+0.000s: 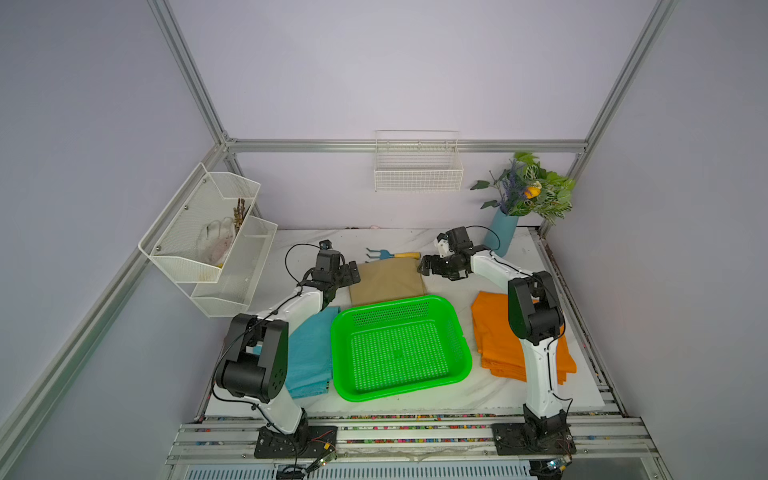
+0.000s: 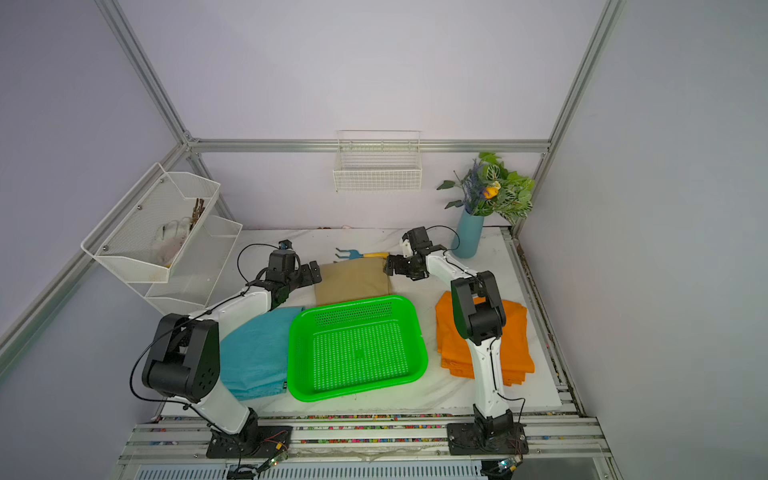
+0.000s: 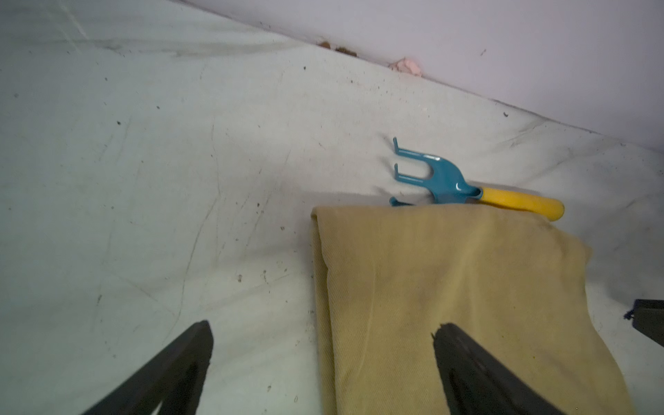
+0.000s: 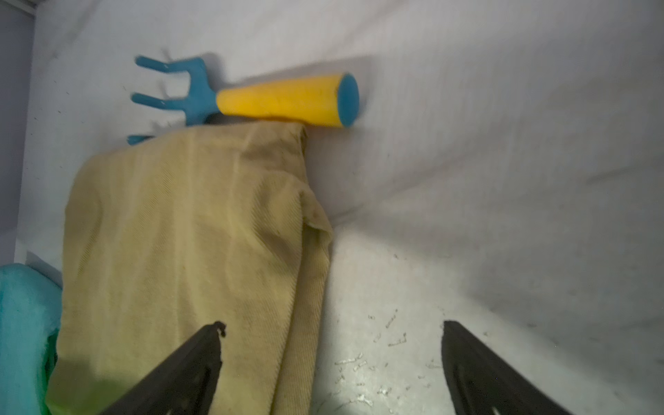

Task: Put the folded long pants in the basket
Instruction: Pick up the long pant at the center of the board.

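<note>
The tan pants' nearest side edge (image 1: 353,287) (image 3: 333,363) runs between my left gripper's open fingers. So my left gripper moves down and toward my right gripper next, over that edge.
The tan folded long pants (image 1: 386,282) (image 2: 351,282) lie flat behind the empty green basket (image 1: 403,391) (image 2: 357,391). My left gripper (image 1: 353,272) (image 2: 314,272) is open at their left edge. In the left wrist view (image 3: 323,328) one finger is over the tan cloth (image 3: 449,287) and the other over bare table. My right gripper (image 1: 424,266) (image 2: 389,265) (image 4: 331,326) is open at their right edge (image 4: 187,233), straddling it the same way. Teal pants (image 1: 309,353) (image 2: 253,353) lie left of the basket, orange pants (image 1: 492,336) (image 2: 517,345) lie to its right under my right arm.
A blue hand rake with a yellow handle (image 1: 392,254) (image 3: 467,187) (image 4: 269,97) lies against the tan pants' far edge. A blue vase of plants (image 1: 505,232) stands at the back right. A white wire basket (image 1: 417,166) hangs on the back wall, a white mesh rack (image 1: 208,241) at the left.
</note>
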Motion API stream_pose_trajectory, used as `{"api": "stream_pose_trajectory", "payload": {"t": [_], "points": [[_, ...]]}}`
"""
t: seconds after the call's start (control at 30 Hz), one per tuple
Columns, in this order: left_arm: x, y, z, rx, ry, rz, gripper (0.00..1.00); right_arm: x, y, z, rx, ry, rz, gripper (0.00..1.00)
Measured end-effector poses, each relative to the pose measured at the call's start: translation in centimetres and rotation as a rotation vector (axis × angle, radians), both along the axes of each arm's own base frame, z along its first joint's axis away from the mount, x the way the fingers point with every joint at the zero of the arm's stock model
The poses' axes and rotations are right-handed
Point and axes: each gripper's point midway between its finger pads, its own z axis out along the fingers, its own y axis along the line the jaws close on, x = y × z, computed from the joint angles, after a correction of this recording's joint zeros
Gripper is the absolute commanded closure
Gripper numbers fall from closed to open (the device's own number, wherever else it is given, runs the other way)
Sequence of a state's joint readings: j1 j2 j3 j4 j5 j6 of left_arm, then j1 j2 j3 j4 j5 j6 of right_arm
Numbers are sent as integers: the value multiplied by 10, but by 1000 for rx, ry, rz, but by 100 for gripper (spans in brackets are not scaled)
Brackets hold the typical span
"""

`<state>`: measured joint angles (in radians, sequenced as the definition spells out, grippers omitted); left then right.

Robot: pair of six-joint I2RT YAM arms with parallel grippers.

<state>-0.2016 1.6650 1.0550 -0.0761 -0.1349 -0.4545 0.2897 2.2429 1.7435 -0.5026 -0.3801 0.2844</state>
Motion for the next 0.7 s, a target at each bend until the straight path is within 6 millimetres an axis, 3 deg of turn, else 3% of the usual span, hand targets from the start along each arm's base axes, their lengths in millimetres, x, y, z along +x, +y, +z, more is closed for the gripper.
{"api": "stream_pose_trajectory", "payload": {"t": [0.03,0.27,0.5,0.53,0.7], "points": [[-3,0,-3,-11,18,5,0,-3,1,-7,6,26,6,2],[-11,0,-11,-46,59,29,0,-11,21,-5,118,88,21,9],[-20,4,-13,-37,85,43,0,-12,74,-4,238,104,80,23],[-21,4,-14,-35,89,44,0,-12,82,-4,251,106,88,30],[-25,7,-17,-26,114,47,0,-10,101,-18,276,135,92,90]]}}
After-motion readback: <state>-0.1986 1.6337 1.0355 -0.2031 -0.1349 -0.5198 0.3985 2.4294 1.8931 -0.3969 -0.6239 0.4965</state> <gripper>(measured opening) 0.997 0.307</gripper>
